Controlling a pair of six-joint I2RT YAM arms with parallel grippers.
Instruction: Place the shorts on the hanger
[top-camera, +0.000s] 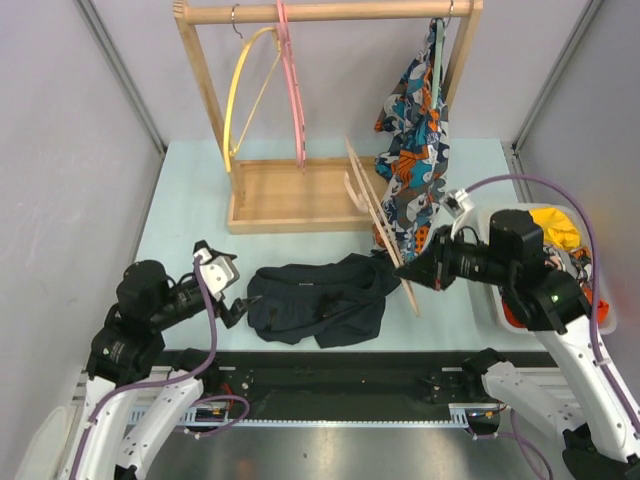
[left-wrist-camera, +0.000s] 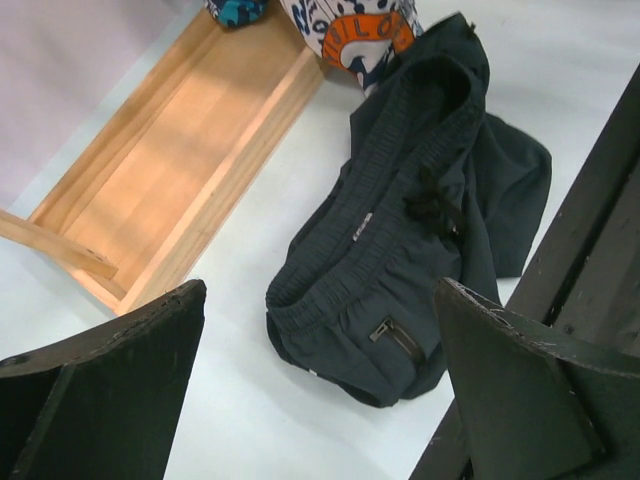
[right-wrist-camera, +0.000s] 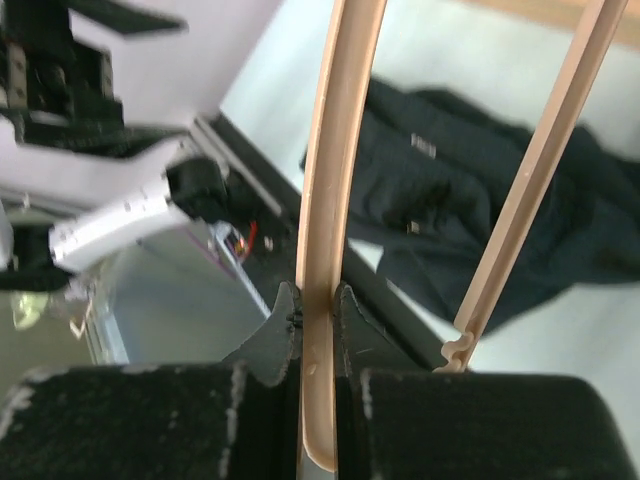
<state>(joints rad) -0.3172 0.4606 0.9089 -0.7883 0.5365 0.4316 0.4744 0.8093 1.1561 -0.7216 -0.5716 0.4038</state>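
Observation:
As my left gripper stands open and empty, I will move my right gripper back, turning the hanger across the shorts (top-camera: 320, 300) (right-wrist-camera: 450, 190) to those open fingers, and release it.
The dark navy shorts (top-camera: 320, 300) lie crumpled on the pale table near its front edge; the left wrist view shows their elastic waistband and a zip pocket (left-wrist-camera: 400, 240). My left gripper (top-camera: 232, 290) hovers well above the table near the shorts' left end, open (left-wrist-camera: 320, 288) and holding nothing. The tan hanger (top-camera: 375, 215) stands tilted, with its lower end over the right end of the shorts. My right gripper (top-camera: 415, 272) is shut on one arm of the hanger (right-wrist-camera: 335, 150), the jaws pressed against both sides (right-wrist-camera: 317, 300). The shorts (right-wrist-camera: 450, 190) lie below the hanger.
A wooden rack with a tray base (top-camera: 290, 195) stands at the back, carrying a yellow hanger (top-camera: 240, 90), a pink hanger (top-camera: 292, 90) and a colourful patterned garment (top-camera: 415, 130). A white bin holding a yellow cloth (top-camera: 555, 225) is at the right. A black rail (top-camera: 330, 370) runs along the near edge.

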